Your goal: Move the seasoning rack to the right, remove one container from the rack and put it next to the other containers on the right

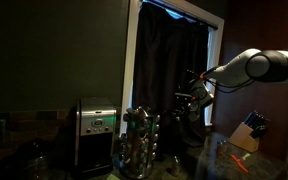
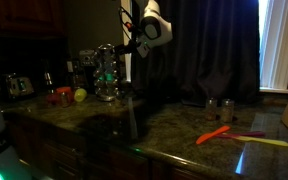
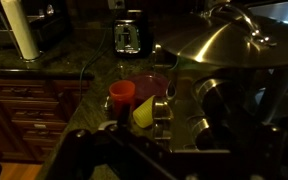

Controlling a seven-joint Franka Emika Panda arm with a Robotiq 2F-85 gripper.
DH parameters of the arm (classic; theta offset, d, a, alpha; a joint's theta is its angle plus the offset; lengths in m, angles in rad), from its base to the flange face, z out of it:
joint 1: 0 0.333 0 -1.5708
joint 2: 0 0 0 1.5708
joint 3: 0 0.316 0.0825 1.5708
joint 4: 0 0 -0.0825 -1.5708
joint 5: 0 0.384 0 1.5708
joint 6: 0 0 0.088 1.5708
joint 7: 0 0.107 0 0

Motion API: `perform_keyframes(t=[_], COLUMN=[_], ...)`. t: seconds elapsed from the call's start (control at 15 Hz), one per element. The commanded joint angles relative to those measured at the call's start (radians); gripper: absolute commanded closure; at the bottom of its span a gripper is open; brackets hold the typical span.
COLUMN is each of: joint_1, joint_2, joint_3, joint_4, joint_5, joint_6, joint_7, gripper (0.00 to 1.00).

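Note:
The gripper should next ease toward the rack and to the right in the wrist view, because the small container (image 3: 212, 97) sits ahead of it under the metal top.
The seasoning rack (image 1: 139, 143) is a round tiered carousel of small glass jars with shiny lids, standing beside a silver appliance (image 1: 96, 133). It also shows in an exterior view (image 2: 107, 72) on the far counter. In the wrist view the rack (image 3: 224, 70) fills the right side, with its metal top and lidded jars very close. My gripper (image 1: 196, 95) hangs near the rack's upper part, also seen in an exterior view (image 2: 127, 48). In the wrist view the gripper (image 3: 144, 152) is only a dark shape at the bottom, and its jaws cannot be read.
Two small containers (image 2: 219, 104) stand on the counter to the right. Orange and yellow utensils (image 2: 234, 135) lie near the front. A knife block (image 1: 246, 133) stands at the right. A red cup (image 3: 122, 92), a yellow item (image 3: 144, 110), a toaster (image 3: 129, 35) and a paper roll (image 3: 22, 28) lie beyond the rack.

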Motion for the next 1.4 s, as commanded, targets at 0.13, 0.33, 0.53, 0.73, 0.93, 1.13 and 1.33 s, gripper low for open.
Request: perform_keyframes(t=[0.13, 0.33, 0.53, 0.73, 0.93, 1.13, 1.33], joint_1=[0.012, 0.015, 0.018, 0.019, 0.02, 0.019, 0.018], joint_2=[0.087, 0.117, 0.138, 0.152, 0.157, 0.148, 0.137], joint_3=[0.018, 0.029, 0.037, 0.04, 0.041, 0.04, 0.036], joint_4=[0.096, 0.135, 0.16, 0.177, 0.184, 0.177, 0.173], joint_5=[0.044, 0.054, 0.065, 0.071, 0.08, 0.085, 0.08], joint_6=[-0.013, -0.014, -0.011, -0.01, -0.007, -0.008, -0.009], joint_7=[-0.014, -0.009, -0.002, -0.002, 0.006, 0.019, 0.023], gripper=[0.0, 0.0, 0.0, 0.11, 0.4, 0.67, 0.76])
